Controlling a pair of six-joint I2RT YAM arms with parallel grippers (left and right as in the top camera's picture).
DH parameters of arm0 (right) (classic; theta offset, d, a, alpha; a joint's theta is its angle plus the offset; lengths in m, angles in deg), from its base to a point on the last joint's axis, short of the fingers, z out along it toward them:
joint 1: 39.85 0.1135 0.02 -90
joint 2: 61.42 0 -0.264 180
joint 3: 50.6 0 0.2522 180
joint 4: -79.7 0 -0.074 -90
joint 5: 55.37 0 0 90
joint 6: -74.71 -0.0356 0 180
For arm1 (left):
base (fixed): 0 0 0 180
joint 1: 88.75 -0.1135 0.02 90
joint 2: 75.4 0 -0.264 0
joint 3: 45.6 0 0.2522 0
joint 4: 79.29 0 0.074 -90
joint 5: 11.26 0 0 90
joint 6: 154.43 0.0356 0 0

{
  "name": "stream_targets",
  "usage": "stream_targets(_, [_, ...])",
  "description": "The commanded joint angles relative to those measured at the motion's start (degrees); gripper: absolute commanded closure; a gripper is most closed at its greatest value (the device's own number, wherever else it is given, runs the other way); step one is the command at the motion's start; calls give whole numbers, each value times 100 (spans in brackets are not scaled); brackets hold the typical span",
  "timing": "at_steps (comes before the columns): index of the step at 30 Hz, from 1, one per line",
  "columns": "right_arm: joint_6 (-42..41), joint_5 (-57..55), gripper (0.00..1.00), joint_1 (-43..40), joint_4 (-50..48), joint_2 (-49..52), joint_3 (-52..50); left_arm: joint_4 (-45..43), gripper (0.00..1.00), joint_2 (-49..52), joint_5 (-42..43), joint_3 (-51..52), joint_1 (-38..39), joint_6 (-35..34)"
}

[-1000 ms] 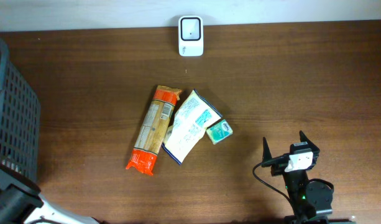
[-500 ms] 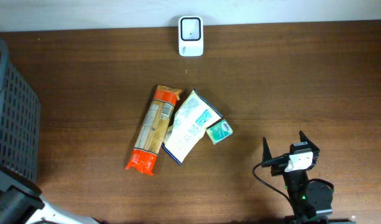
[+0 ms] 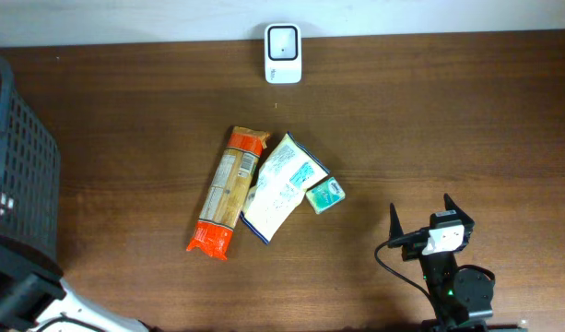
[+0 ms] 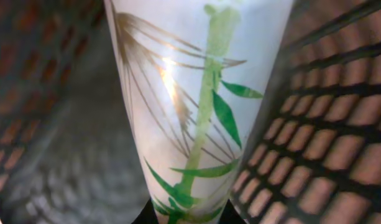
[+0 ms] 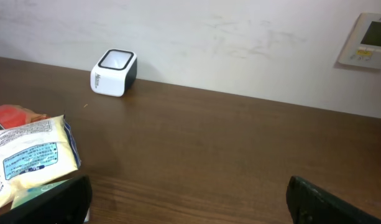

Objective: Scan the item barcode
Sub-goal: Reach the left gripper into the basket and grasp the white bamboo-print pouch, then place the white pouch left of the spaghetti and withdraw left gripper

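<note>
The tabletop (image 3: 195, 179) beside the orange pasta pack is bare, so my left gripper will next lift the pack from the basket (image 3: 24, 175), lower it there and release it.
In the left wrist view a white pack printed with green bamboo (image 4: 199, 93) fills the middle, inside the dark mesh basket (image 4: 339, 93). My left gripper (image 4: 189, 216) is shut on the pack's lower end, one dark finger on each side. From overhead this gripper is hidden down by the basket (image 3: 24, 175). The white barcode scanner (image 3: 283, 53) stands at the table's far edge and also shows in the right wrist view (image 5: 114, 73). My right gripper (image 3: 420, 214) rests near the front right, open, with nothing between its fingers (image 5: 59, 199).
An orange pasta pack (image 3: 225, 192), a white-and-blue pouch (image 3: 280, 186) and a small green pack (image 3: 324, 195) lie together mid-table. The pouch (image 5: 28, 158) sits just left of my right gripper. A wall control panel (image 5: 367, 40) hangs behind the table.
My left arm at the bottom left of the overhead view has shifted slightly. The items on the table and the right arm have not moved.
</note>
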Motion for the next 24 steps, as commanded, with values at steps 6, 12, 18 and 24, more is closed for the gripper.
stream_targets(6, [20, -48, 1, 26, 2, -37, -50, 79, 100, -1088, 822, -2087, 1145, -313])
stream_targets(12, [20, -48, 1, 26, 2, -37, -50, 1532, 100, -1375, 857, -1661, 3414, -48])
stream_targets(18, [20, -48, 1, 26, 2, -37, -50, 859, 100, -1333, 450, 1130, 4478, -48])
stream_targets(24, [20, -48, 1, 26, 2, -37, -50, -894, 100, -1333, 437, 3703, 4524, 42])
